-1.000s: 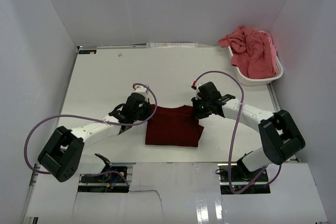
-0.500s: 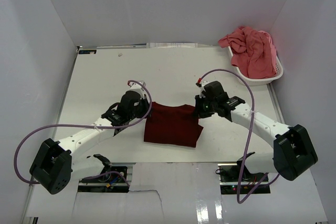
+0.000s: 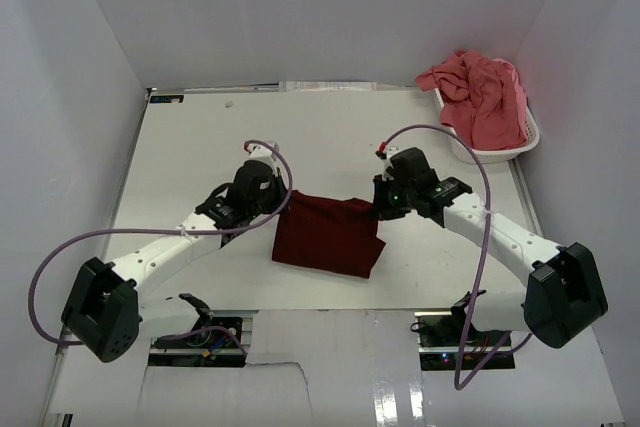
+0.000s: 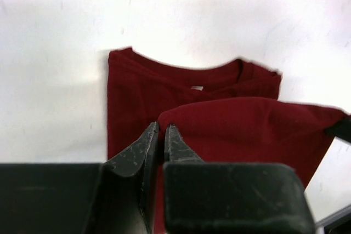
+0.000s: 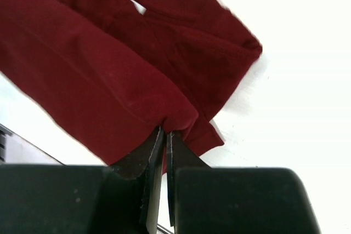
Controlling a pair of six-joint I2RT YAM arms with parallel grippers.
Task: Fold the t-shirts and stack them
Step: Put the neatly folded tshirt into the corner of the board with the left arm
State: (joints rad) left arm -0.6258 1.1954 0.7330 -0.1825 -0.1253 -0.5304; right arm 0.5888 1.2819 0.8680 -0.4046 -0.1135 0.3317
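My left gripper holds the maroon corner and next needs to pull it outward, then release it over the bare tabletop, which lies clear outward of the gripper.
The dark maroon t-shirt (image 3: 328, 235) lies partly folded at the table's middle, its neckline (image 4: 214, 70) on the table and a fold of it lifted. My left gripper (image 3: 278, 203) is shut on the fold's left corner (image 4: 164, 118). My right gripper (image 3: 378, 209) is shut on the fold's right corner (image 5: 178, 120). The maroon cloth (image 5: 98, 86) hangs stretched between the two. The coral pink t-shirt (image 3: 480, 92) lies crumpled in the basket at the back right, away from both grippers.
The white plastic basket (image 3: 500, 153) stands at the table's back right corner against the wall. White walls close in the table on three sides. Purple cables loop from both arms. A small scrap (image 3: 231, 103) lies near the back edge.
Both grippers have moved up, lifting the gripped maroon edge; the shirt's outline has shifted slightly left and tilted.
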